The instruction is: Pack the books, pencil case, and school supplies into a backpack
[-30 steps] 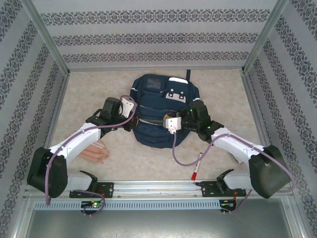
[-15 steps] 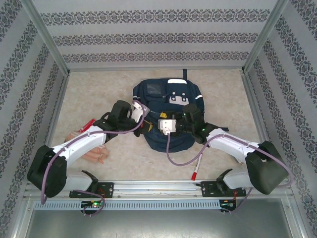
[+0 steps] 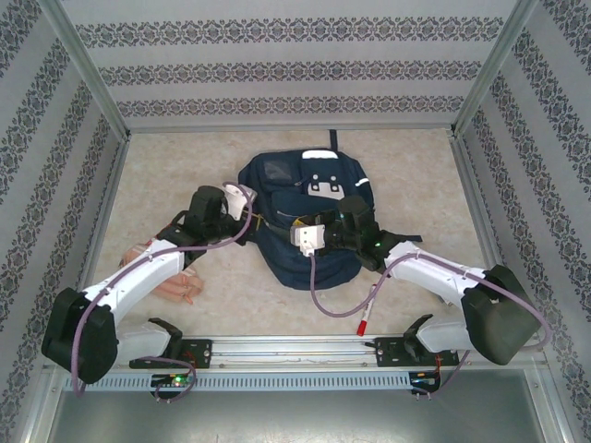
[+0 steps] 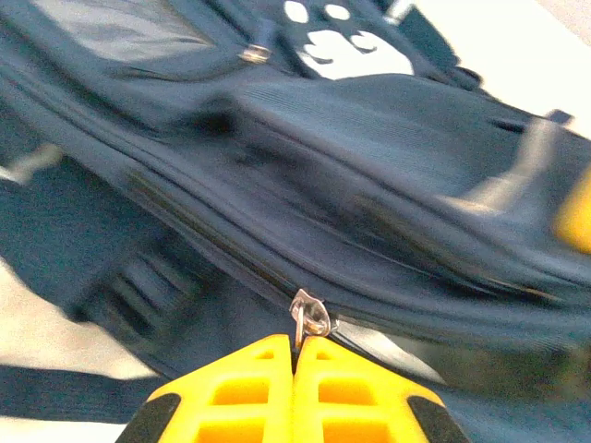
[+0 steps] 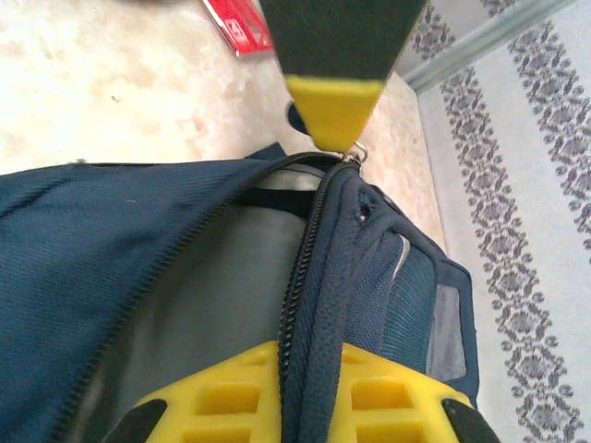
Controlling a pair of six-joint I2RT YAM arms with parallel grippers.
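The robot's left gripper next needs to pull the metal zipper pull (image 4: 309, 317) outward along the closed zipper track (image 4: 205, 233) to widen the opening, and then release it, since the track runs on outward.
The navy backpack (image 3: 300, 198) lies in the middle of the table, its main zipper partly undone and grey lining (image 5: 212, 295) showing. My left gripper (image 4: 295, 346) is shut on the metal zipper pull (image 4: 309, 317) at the backpack's left side (image 3: 261, 224). My right gripper (image 5: 309, 369) is shut on the zippered rim of the opening (image 3: 291, 228). The peach-pink pencil case (image 3: 177, 282) lies beside the left arm. The red-capped marker (image 3: 367, 312) rests near the front rail. A red printed corner (image 5: 238, 23) lies past the backpack; whether it is the books I cannot tell.
Patterned walls and metal posts (image 3: 106, 111) close in the table on three sides. The front rail (image 3: 295, 349) with both arm bases runs along the near edge. Purple cables (image 3: 323, 295) loop from each wrist over the table.
The left arm has drawn back to the left with the zipper pull, and the backpack has shifted left. The right gripper opened briefly, moved left and shut on the rim.
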